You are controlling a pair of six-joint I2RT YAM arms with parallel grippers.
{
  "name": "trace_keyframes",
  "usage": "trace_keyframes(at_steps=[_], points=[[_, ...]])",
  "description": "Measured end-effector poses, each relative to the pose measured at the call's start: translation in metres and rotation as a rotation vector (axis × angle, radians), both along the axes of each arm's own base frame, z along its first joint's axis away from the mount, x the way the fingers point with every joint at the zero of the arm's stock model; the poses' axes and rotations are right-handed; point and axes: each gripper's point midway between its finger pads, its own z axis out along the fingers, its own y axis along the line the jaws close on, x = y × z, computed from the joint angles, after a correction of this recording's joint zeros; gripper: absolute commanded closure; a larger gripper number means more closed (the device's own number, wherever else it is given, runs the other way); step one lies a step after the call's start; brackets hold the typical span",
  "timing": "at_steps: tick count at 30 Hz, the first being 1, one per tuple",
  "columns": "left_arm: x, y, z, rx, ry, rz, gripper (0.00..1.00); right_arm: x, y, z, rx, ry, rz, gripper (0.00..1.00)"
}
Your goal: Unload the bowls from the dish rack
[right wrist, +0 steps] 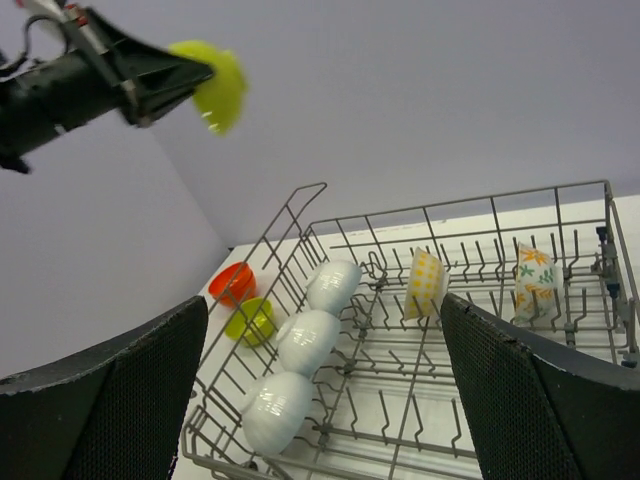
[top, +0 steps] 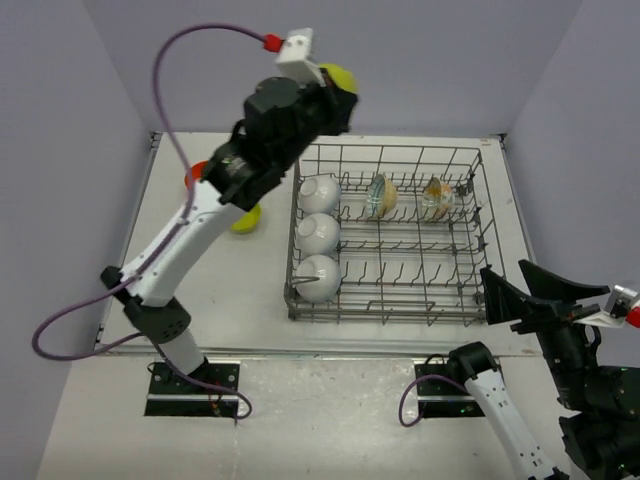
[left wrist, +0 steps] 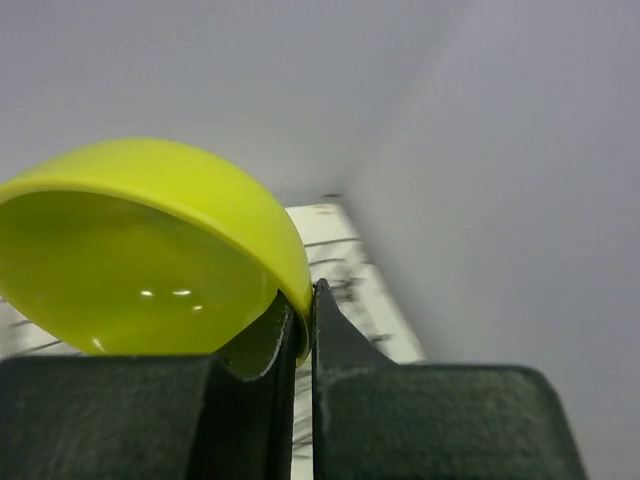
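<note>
The left gripper swings away from the rack and down next, tilting its fingers toward the table, onto the lime-green bowl there (top: 245, 220).
My left gripper (top: 330, 92) is shut on the rim of a lime-green bowl (top: 340, 76), held high over the back left corner of the dish rack (top: 388, 318). Up close, the rim of this bowl (left wrist: 150, 250) sits pinched between the jaws of the left gripper (left wrist: 305, 296). Three white bowls (top: 318, 232) stand in a row along the rack's left side, and two patterned bowls (top: 381, 195) (top: 437, 198) stand at its back. My right gripper (top: 530, 295) hangs open near the rack's front right corner, holding nothing (right wrist: 322, 305).
On the table left of the rack sit an orange-red bowl (right wrist: 232, 283) and a lime-green bowl (right wrist: 250, 320). The left arm partly hides the orange-red bowl (top: 196, 172) from above. Purple walls enclose the table at the back and sides.
</note>
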Motion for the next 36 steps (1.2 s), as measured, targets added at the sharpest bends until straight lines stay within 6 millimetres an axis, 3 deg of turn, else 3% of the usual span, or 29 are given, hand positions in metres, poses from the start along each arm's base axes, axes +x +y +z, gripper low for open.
trace_keyframes(at_steps=[3, 5, 7, 9, 14, 17, 19, 26, 32, 36], points=[[0.021, 0.129, -0.022, 0.131, 0.093, 0.332, 1.00, 0.005, 0.002, -0.005, -0.013, 0.017, 0.000, 0.01], [0.034, 0.197, -0.047, 0.215, 0.164, 0.496, 1.00, 0.010, 0.003, -0.006, -0.020, 0.028, 0.000, 0.01], [0.048, 0.247, -0.081, 0.316, 0.257, 0.612, 1.00, 0.016, 0.006, -0.007, -0.026, 0.042, 0.005, 0.01], [0.063, 0.272, -0.123, 0.427, 0.368, 0.656, 1.00, 0.023, 0.010, -0.011, -0.036, 0.065, 0.013, 0.01], [0.092, 0.279, -0.258, 0.677, 0.686, 0.559, 1.00, 0.040, 0.021, -0.022, -0.065, 0.128, 0.041, 0.01], [0.089, 0.286, -0.314, 0.752, 0.840, 0.491, 1.00, 0.043, 0.025, -0.024, -0.076, 0.140, 0.056, 0.01], [0.088, 0.289, -0.330, 0.770, 0.890, 0.464, 1.00, 0.043, 0.026, -0.024, -0.078, 0.139, 0.064, 0.01], [0.088, 0.276, -0.355, 0.776, 0.938, 0.366, 1.00, 0.041, 0.027, -0.024, -0.087, 0.136, 0.072, 0.01], [0.079, 0.273, -0.396, 0.818, 1.023, 0.307, 1.00, 0.041, 0.027, -0.024, -0.091, 0.134, 0.071, 0.01], [0.075, 0.269, -0.409, 0.851, 1.047, 0.273, 1.00, 0.042, 0.027, -0.026, -0.095, 0.138, 0.073, 0.01]])
